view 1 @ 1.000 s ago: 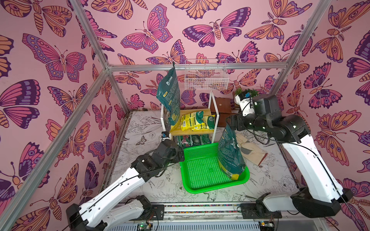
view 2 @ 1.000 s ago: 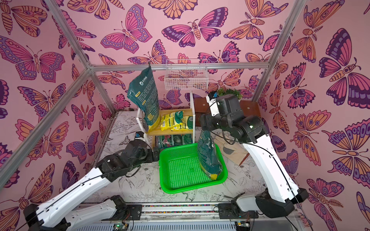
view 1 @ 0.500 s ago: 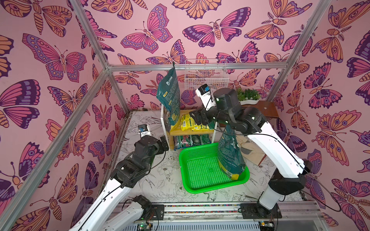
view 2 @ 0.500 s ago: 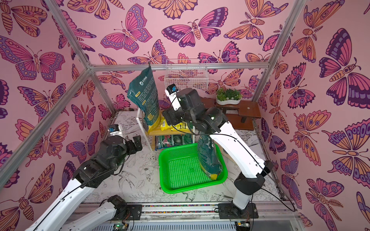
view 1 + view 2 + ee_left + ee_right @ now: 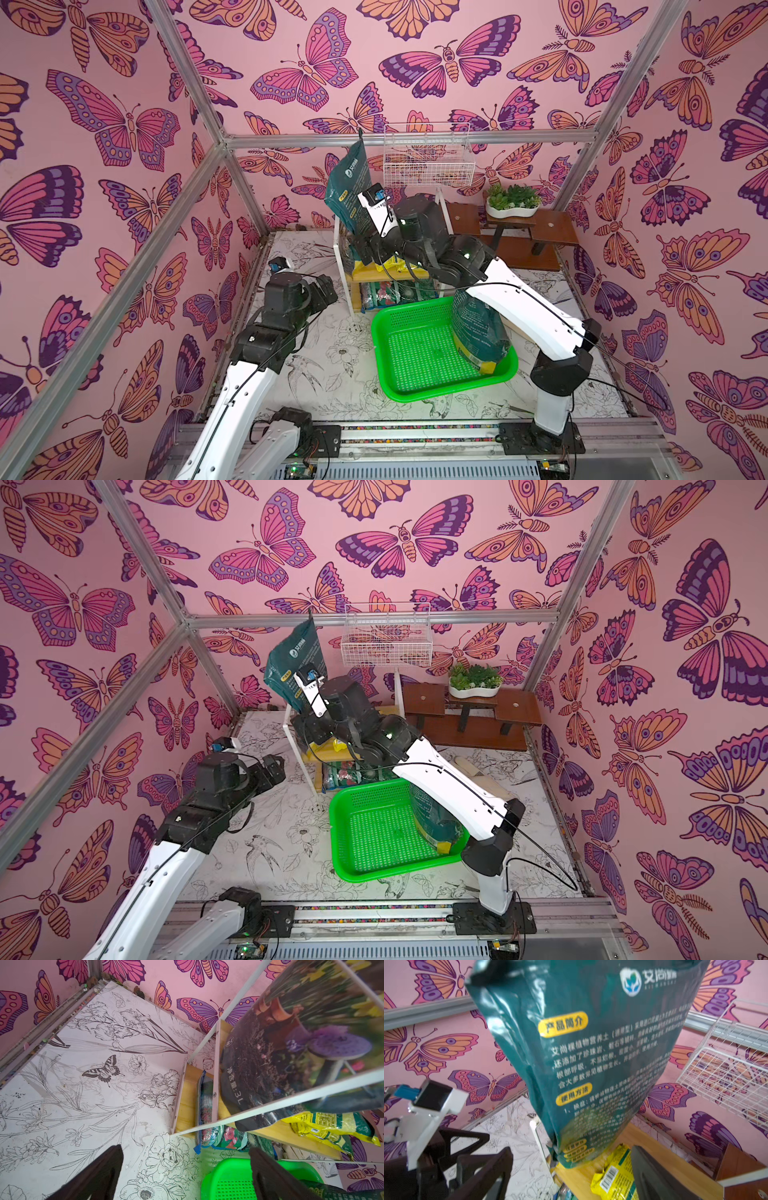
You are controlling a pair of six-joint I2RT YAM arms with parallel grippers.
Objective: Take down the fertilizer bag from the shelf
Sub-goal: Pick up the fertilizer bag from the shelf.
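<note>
The bag's printed side spreads wider than my open fingers, so my right gripper should next push outward onto the bag's lower side edge (image 5: 333, 197) (image 5: 526, 1056) by the yellow labels.
The fertilizer bag (image 5: 349, 183) (image 5: 297, 654), tall and dark teal, stands upright on the top board of the shelf (image 5: 392, 275) (image 5: 316, 757), at its left end. My right gripper (image 5: 362, 252) (image 5: 306, 729) is open just in front of the bag's lower part (image 5: 591, 1064); in the right wrist view the jaws (image 5: 571, 1153) stand either side of its base without touching it. My left gripper (image 5: 328, 291) (image 5: 276, 766) (image 5: 185, 1149) hangs open and empty over the floor, left of the shelf (image 5: 187, 1101). The bag's printed front (image 5: 280, 1053) faces it.
A green basket (image 5: 436, 395) (image 5: 345, 870) (image 5: 228, 1165) before the shelf holds a second teal bag (image 5: 478, 332). Yellow packets (image 5: 612, 1176) (image 5: 332, 1126) lie on the top board, more bags (image 5: 390, 291) below. A white wire basket (image 5: 428, 162) hangs behind. A brown stand (image 5: 511, 245) with a plant (image 5: 513, 201) stands at the back right.
My right arm has swung from the right side over to the shelf, bringing its open gripper up to the bag's base. My left arm has drawn back leftward from the shelf's foot.
</note>
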